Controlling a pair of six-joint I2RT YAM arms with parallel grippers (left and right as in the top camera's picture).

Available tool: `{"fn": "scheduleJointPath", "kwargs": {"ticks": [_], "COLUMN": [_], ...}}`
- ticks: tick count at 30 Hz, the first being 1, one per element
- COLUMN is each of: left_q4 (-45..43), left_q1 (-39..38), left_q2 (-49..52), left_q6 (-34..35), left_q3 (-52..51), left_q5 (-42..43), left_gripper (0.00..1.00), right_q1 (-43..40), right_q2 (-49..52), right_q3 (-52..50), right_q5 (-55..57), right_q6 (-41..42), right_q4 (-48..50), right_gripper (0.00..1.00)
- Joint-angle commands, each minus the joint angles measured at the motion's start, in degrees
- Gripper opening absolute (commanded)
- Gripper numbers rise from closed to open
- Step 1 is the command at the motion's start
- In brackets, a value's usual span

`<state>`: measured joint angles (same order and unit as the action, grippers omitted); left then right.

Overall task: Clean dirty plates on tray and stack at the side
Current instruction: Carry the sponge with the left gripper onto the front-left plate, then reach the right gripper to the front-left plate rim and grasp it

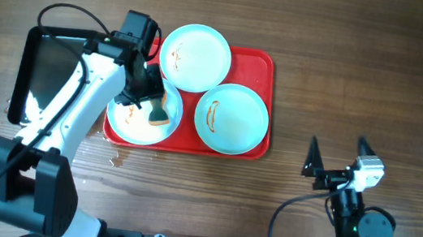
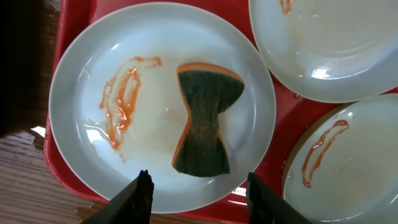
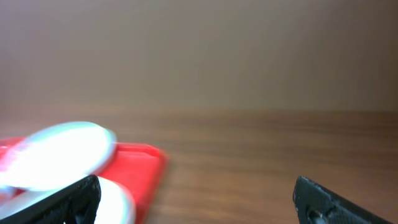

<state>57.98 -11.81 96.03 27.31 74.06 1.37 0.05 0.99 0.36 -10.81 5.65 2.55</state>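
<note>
The robot's right gripper needs to swing across to the left in the overhead view next and tilt down onto the sponge plate's nearer rim (image 1: 181, 103), because that rim sits clear of the sponge.
Three pale plates lie on the red tray (image 1: 265, 68). The left plate (image 1: 124, 127) (image 2: 155, 68) has an orange smear and a green-and-orange sponge (image 1: 160, 113) (image 2: 205, 118) lying on it. The back plate (image 1: 196, 57) (image 2: 336, 43) has a faint smear. The right plate (image 1: 232, 119) (image 2: 354, 162) has an orange smear. My left gripper (image 1: 143, 93) (image 2: 198, 196) is open above the left plate, clear of the sponge. My right gripper (image 1: 337, 158) (image 3: 196, 199) is open and empty, over the table to the right of the tray (image 3: 140, 165).
A black metal pan (image 1: 41, 72) sits left of the tray under my left arm. Small wet spots mark the table (image 1: 120, 160) in front of the tray. Bare wooden table (image 1: 381, 75) extends to the right.
</note>
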Motion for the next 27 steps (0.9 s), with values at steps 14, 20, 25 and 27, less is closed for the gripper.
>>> {"fn": "scheduleJointPath", "kwargs": {"ticks": [14, 20, 25, 27], "left_q4": [2.05, 2.10, 2.10, 2.14], "left_q1": [9.33, 9.38, 9.38, 9.38], "left_q2": [0.20, 0.20, 0.20, 0.20], "left_q6": [0.17, 0.17, 0.17, 0.15], "left_q3": [-0.24, -0.24, -0.24, -0.24], "left_q5": [3.06, 3.08, 3.08, 3.08], "left_gripper": [0.71, 0.88, 0.84, 0.84], "right_q1": [-0.13, 5.73, 14.97, 17.38], "right_q2": [26.71, 75.45, 96.24, 100.54], "right_q3": [31.06, 83.67, 103.36, 103.01], "right_q5": [-34.27, -29.66, -42.62, -44.44], "right_q6": [22.67, -12.28, -11.41, -8.61], "right_q4": [-2.64, -64.43, -70.01, -65.33], "right_gripper": [1.00, 0.99, 0.99, 0.84]}}
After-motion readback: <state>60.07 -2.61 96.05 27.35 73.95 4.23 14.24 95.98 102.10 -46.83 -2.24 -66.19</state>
